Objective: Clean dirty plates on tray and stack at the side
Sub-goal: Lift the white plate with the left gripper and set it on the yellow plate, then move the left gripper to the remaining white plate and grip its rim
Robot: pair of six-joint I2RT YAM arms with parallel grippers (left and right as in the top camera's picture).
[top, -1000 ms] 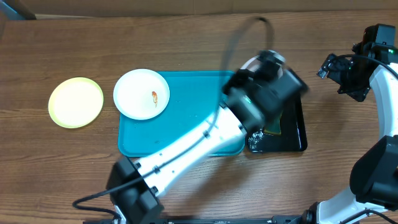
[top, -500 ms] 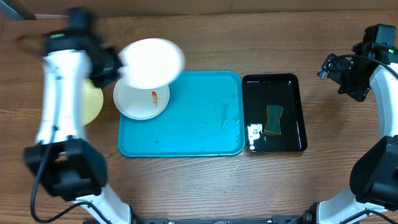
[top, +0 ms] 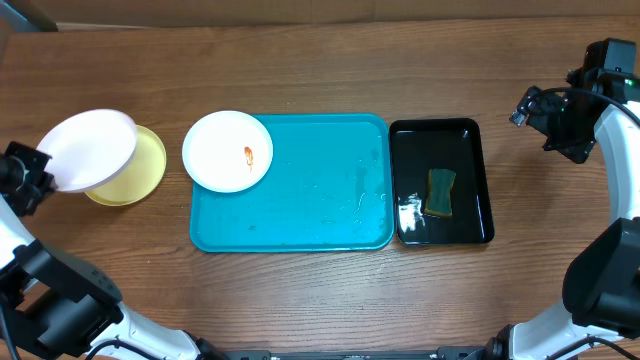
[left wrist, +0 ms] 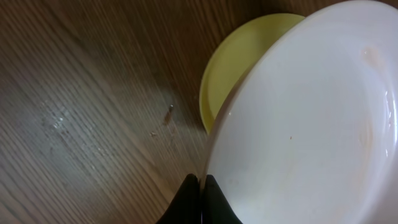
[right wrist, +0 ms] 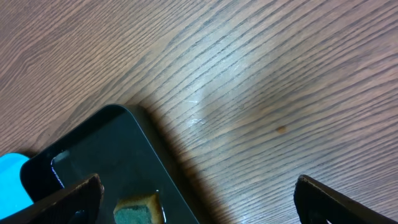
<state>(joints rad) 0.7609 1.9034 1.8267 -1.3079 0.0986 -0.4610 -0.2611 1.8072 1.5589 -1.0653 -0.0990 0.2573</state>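
Observation:
The tilted, off-centre white plate should go down onto the lime-green plate next, once my left gripper has shifted toward the turquoise tray.
At the far left, my left gripper (top: pixel 35 170) is shut on the rim of a white plate (top: pixel 88 150). It holds that plate tilted over the lime-green plate (top: pixel 135 175) on the bare table. In the left wrist view the black fingertips (left wrist: pixel 191 198) pinch the white plate (left wrist: pixel 311 124) with the lime-green plate (left wrist: pixel 242 62) behind; whether the two plates touch I cannot tell. Another white plate (top: pixel 228 150), with an orange-brown smear, lies on the left end of the turquoise tray (top: pixel 310 200). My right gripper (right wrist: pixel 199 200) hangs open and holds nothing, up at the right (top: pixel 545 118).
A black tray (top: pixel 470 150) stands right of the turquoise tray, with a green sponge (top: pixel 440 192) and some water in it. The right wrist view shows the black tray's corner (right wrist: pixel 106 149) and the sponge (right wrist: pixel 137 211) below the open fingers.
My left arm has swung from the black tray side across to the far left, carrying the white plate, and now holds it over the lime-green plate. The right arm has not moved.

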